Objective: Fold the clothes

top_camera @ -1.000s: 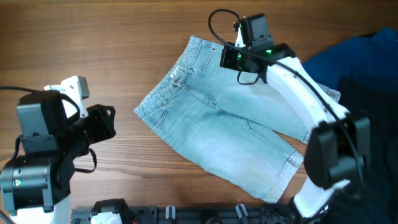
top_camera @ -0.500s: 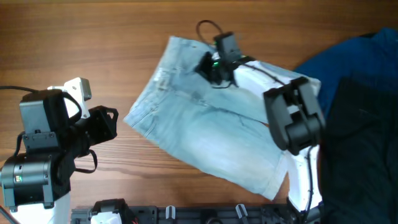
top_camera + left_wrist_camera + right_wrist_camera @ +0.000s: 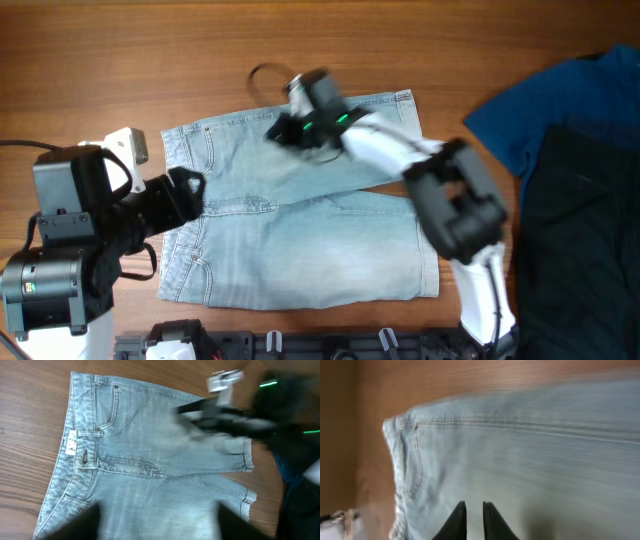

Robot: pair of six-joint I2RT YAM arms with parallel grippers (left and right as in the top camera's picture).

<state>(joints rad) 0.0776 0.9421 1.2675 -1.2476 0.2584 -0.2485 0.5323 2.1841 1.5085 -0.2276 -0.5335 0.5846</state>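
The upper cuff point(image 3: 408, 112) lies to the right of my right gripper in the overhead view. My right gripper moves along the flat leg toward it next, with no denim held between its fingers.
The light-blue denim shorts point(image 3: 320, 240) lie spread on the wooden table, waistband to the left and cuffs to the right. My right gripper point(image 3: 290, 128) is over the upper leg near the waistband, blurred by motion. In the right wrist view its jaws point(image 3: 473, 510) stand nearly together, with no denim pinched between them. My left gripper point(image 3: 190, 195) hovers over the waistband end, open. In the left wrist view its fingers point(image 3: 80, 525) are blurred and wide apart above the shorts point(image 3: 160, 460), with nothing between them.
A dark blue garment point(image 3: 540, 110) and a black garment point(image 3: 590, 230) lie at the right edge of the table. My right arm point(image 3: 235, 410) crosses above the shorts' upper leg. Bare wood surrounds the shorts to the left and above.
My right gripper has swept left and dragged the shorts with it. They have turned from a diagonal lie to level, waistband now at the left. My left gripper now reaches over the waistband.
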